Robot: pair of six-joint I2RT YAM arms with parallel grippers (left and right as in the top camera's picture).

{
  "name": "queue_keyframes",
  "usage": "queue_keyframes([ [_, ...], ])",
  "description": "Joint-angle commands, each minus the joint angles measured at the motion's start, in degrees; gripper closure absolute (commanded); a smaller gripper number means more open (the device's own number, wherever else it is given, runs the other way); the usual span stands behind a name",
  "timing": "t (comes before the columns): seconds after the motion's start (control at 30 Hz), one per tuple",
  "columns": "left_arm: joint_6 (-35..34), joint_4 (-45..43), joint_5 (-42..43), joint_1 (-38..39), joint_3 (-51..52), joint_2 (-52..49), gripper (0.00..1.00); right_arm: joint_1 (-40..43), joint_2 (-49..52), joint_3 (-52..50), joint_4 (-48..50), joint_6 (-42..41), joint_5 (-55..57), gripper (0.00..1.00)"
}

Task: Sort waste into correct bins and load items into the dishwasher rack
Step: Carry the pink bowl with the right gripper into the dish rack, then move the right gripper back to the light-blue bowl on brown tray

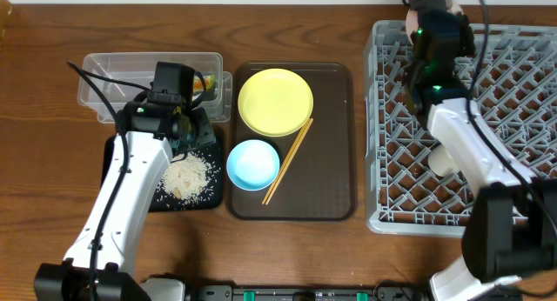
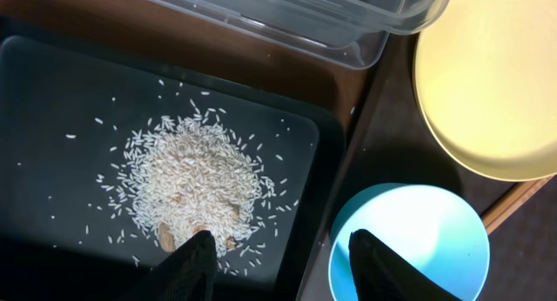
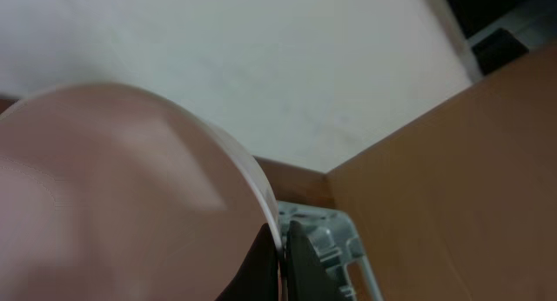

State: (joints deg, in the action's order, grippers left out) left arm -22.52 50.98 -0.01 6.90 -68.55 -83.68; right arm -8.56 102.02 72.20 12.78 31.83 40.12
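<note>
The pink bowl still hangs over the rack's far edge, so my right gripper next moves back and down into the rack's far tray-side corner and releases the bowl's rim.
White rice scraps lie heaped in the black tray, also in the overhead view. My left gripper is open and empty, straddling the tray's right edge and the light blue bowl. The clear tub holds a green-and-orange wrapper, partly hidden by my left arm. The yellow plate, blue bowl and chopsticks lie on the brown serving tray. My right gripper is shut on the rim of the pink bowl over the far left corner of the dishwasher rack.
The brown serving tray sits between the bins and the rack. A small white cup stands in the rack beside my right arm. A wall and a wooden panel stand behind the rack in the right wrist view.
</note>
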Motion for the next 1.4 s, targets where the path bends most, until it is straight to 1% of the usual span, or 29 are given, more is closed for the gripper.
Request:
queue_keyframes([
  [0.0, -0.35, 0.17, -0.63, -0.24, -0.02, 0.20, 0.48, -0.07, 3.48, 0.15, 0.74, 2.56, 1.92, 0.99],
  [0.2, -0.35, 0.37, -0.61, -0.24, -0.02, 0.20, 0.48, -1.36, 7.41, 0.15, 0.98, 2.51, 3.21, 0.99],
  [0.37, -0.35, 0.35, -0.48, -0.24, -0.02, 0.20, 0.48, -2.86, 8.15, 0.13, 0.48, 1.16, 3.37, 0.99],
  [0.53, -0.33, 0.35, -0.48, -0.24, -0.02, 0.20, 0.48, -4.85, 8.15, 0.13, -3.19, -0.09, 3.45, 0.99],
  [0.63, -0.33, 0.35, -0.48, -0.24, -0.02, 0.20, 0.48, -5.79, 8.13, 0.13, -7.82, -4.83, 4.22, 0.99],
  [0.83, -0.33, 0.35, -0.48, -0.24, -0.02, 0.20, 0.48, -7.13, 6.49, 0.13, -19.58, -22.82, 4.24, 0.99],
  [0.87, -0.33, 0.35, -0.48, -0.24, -0.02, 0.20, 0.48, -7.26, 5.81, 0.13, -21.38, -24.72, 3.13, 0.96],
  [0.93, -0.33, 0.35, -0.48, -0.24, -0.02, 0.20, 0.48, -7.39, 3.91, 0.13, -25.09, -27.43, -0.66, 0.77],
  [1.03, -0.33, 0.35, -0.48, -0.24, -0.02, 0.20, 0.48, -7.39, 0.44, 0.13, -29.79, -28.68, -7.34, 0.65],
  [1.1, -0.31, 0.37, -0.48, -0.24, -0.02, 0.20, 0.48, -7.39, -2.10, 0.13, -32.35, -28.61, -11.10, 0.47],
  [1.13, -0.31, 0.42, -0.48, -0.24, -0.02, 0.20, 0.41, -7.41, -3.45, 0.13, -33.24, -28.59, -12.83, 0.39],
  [1.17, -0.28, 0.50, -0.48, -0.24, -0.02, 0.20, 0.39, -7.45, -4.70, 0.13, -33.88, -28.59, -14.29, 0.38],
  [1.27, -0.28, 1.22, -0.98, -0.24, -0.02, 0.20, 0.40, -7.91, -8.46, 0.13, -35.78, -28.61, -21.29, 0.37],
  [1.37, -0.35, 2.95, -4.70, -0.26, -0.02, 0.20, 0.40, -8.94, -11.50, 0.13, -37.46, -28.63, -37.16, 0.37],
])
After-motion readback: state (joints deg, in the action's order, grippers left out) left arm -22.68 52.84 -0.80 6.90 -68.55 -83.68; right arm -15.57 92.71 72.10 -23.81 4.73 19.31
